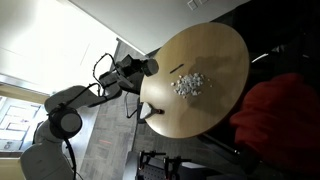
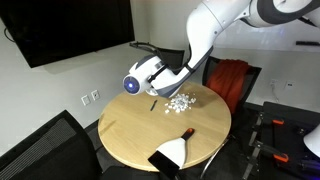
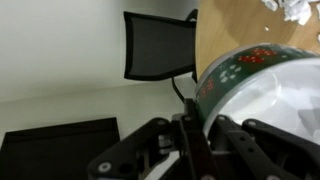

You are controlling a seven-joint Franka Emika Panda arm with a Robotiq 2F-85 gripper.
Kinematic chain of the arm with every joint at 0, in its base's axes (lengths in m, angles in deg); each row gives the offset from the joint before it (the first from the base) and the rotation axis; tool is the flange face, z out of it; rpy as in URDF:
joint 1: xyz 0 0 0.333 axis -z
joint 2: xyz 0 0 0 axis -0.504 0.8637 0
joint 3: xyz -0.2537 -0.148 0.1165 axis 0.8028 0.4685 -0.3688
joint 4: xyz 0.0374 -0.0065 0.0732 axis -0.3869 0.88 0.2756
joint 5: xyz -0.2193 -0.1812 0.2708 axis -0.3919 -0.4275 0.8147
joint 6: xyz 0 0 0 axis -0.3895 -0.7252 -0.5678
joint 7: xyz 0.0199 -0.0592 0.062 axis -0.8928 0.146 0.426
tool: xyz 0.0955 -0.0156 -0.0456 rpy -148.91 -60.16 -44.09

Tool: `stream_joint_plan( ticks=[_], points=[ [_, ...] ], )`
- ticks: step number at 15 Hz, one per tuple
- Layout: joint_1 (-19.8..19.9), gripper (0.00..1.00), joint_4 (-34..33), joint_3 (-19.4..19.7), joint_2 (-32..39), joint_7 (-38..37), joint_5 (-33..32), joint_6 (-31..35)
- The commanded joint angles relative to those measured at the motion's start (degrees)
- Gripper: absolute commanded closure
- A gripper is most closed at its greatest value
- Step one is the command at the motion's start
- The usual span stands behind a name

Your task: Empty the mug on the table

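Next, my gripper turns until the mug is upright, lowers it, then releases it on the bare tabletop below my gripper, clear of the white pile.
My gripper is shut on the mug and holds it tipped on its side above the far edge of the round tan table. In an exterior view the mug sits at the gripper's tip beside the table's rim. In the wrist view the mug fills the right side, with a green band with red marks over a pale body, between my dark fingers. A pile of small white pieces lies on the tabletop, also seen in an exterior view.
A white dustpan-like object and a small dark item lie near the table's front edge. A chair with red cloth stands behind the table. A black chair stands at the front. A dark screen hangs on the wall.
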Motion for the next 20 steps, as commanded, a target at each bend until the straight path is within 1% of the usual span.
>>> stream_joint_plan(
  ticks=[1,3,5,8,10,12,14,16,18,20],
  points=[
    [0.68,0.97,6.63,0.09,-6.82,-2.19,2.18,12.03],
    [1.36,0.97,7.96,0.22,-7.99,-2.33,3.52,20.36],
    [2.56,0.97,8.53,0.04,-8.28,-1.20,6.78,28.04],
    [4.61,0.97,9.47,-0.19,-8.15,3.10,15.61,38.46],
    [5.95,0.97,10.44,-0.43,-7.91,8.72,23.93,43.66],
    [6.60,0.97,10.81,-0.30,-7.32,16.49,33.77,45.24],
    [6.38,0.97,10.16,0.25,-6.44,23.89,43.11,43.72],
    [5.54,0.97,8.86,1.30,-5.23,30.77,51.04,42.24],
    [4.24,0.97,7.81,3.06,-4.07,36.12,56.36,42.03],
    [2.33,0.97,6.98,5.65,-2.90,39.03,59.26,42.37]
  ],
)
